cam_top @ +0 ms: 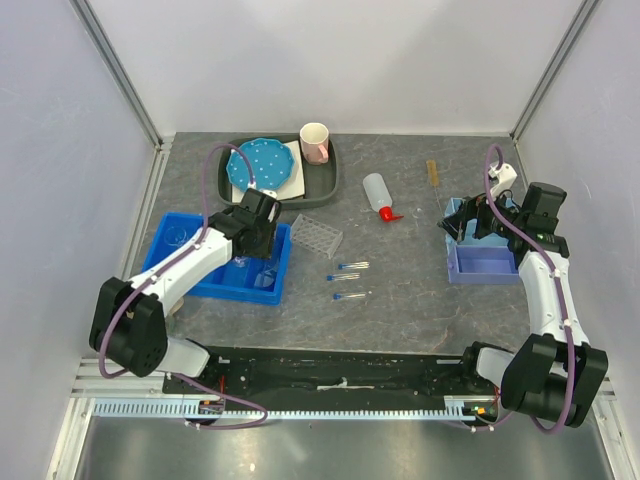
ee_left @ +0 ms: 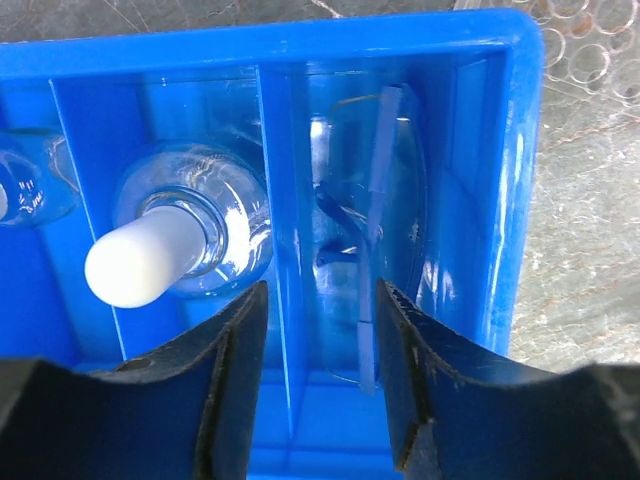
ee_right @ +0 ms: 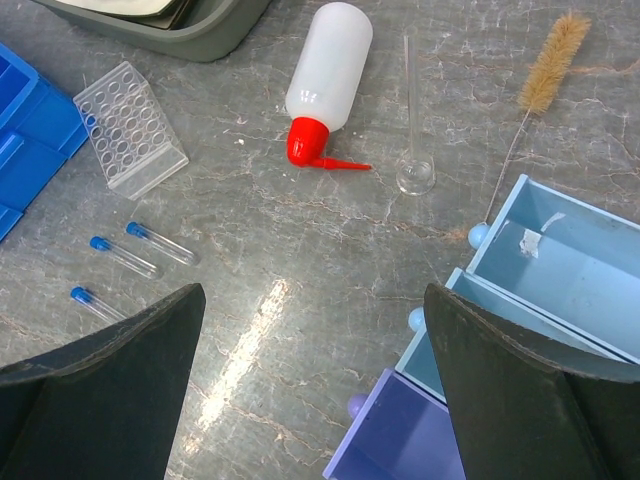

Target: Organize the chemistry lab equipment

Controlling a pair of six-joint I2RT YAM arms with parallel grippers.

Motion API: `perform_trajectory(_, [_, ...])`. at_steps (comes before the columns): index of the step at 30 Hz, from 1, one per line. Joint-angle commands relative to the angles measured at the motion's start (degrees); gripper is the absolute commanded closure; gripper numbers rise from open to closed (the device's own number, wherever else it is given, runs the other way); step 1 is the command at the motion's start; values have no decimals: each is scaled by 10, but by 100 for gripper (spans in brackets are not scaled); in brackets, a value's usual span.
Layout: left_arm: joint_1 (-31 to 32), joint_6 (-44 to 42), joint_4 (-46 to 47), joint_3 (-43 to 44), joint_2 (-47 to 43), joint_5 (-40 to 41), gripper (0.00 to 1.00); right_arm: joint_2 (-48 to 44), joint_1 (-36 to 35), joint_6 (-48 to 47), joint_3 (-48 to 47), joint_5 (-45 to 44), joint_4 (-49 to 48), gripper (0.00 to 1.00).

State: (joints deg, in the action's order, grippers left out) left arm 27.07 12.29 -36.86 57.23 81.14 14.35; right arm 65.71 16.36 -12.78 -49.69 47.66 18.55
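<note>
The tube farthest from the rack lies below on the left in the top view, so my right gripper should next turn and lower that way onto it.
My left gripper [ee_left: 318,372] is open and empty, low over the right compartment of the blue bin [ee_left: 300,45], where the clear blue-tinted goggles [ee_left: 375,225] lie. A glass flask with a white stopper [ee_left: 150,262] stands in the compartment to their left, beside another glass piece [ee_left: 30,190]. The clear tube rack [ee_right: 130,125], three blue-capped tubes [ee_right: 158,243], the white red-nozzled squeeze bottle [ee_right: 325,70], a thin glass tube [ee_right: 412,110] and a brown-bristled brush [ee_right: 553,62] lie on the table. My right gripper [ee_right: 315,345] is wide open and empty above the table beside the drawers.
A grey tray [cam_top: 330,185] at the back holds a blue dotted plate [cam_top: 258,165] and a pink-and-white mug [cam_top: 314,142]. Open light-blue drawers [ee_right: 575,265] and a purple drawer [ee_right: 400,435] stand at the right. The blue bin [cam_top: 215,280] sits front left.
</note>
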Motion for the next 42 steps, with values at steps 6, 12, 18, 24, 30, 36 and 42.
perform_trajectory(6, [-3, 3, 35, -12, -119, -59, 37, -13, 3, -53, 12, 87, -10, 2])
perform_trajectory(12, [-3, -3, 68, -38, -212, -105, 25, -54, 2, -130, 50, 181, -18, 2])
perform_trajectory(18, [-3, -4, 87, -56, -278, -110, 9, -46, -66, -373, -1, 191, 165, 3])
perform_trajectory(24, [-3, -5, 92, -59, -306, -93, 9, 56, -244, -681, -100, 50, 425, 7])
perform_trajectory(30, [-3, -2, 97, -70, -354, -49, 10, 121, -378, -597, -121, -73, 323, 9])
perform_trajectory(36, [-3, 1, 123, -91, -424, -6, 12, 237, -465, -545, -221, -180, 321, 21])
perform_trajectory(42, [-3, 4, 151, -117, -497, 44, 14, 298, -556, -496, -263, -209, 320, 37])
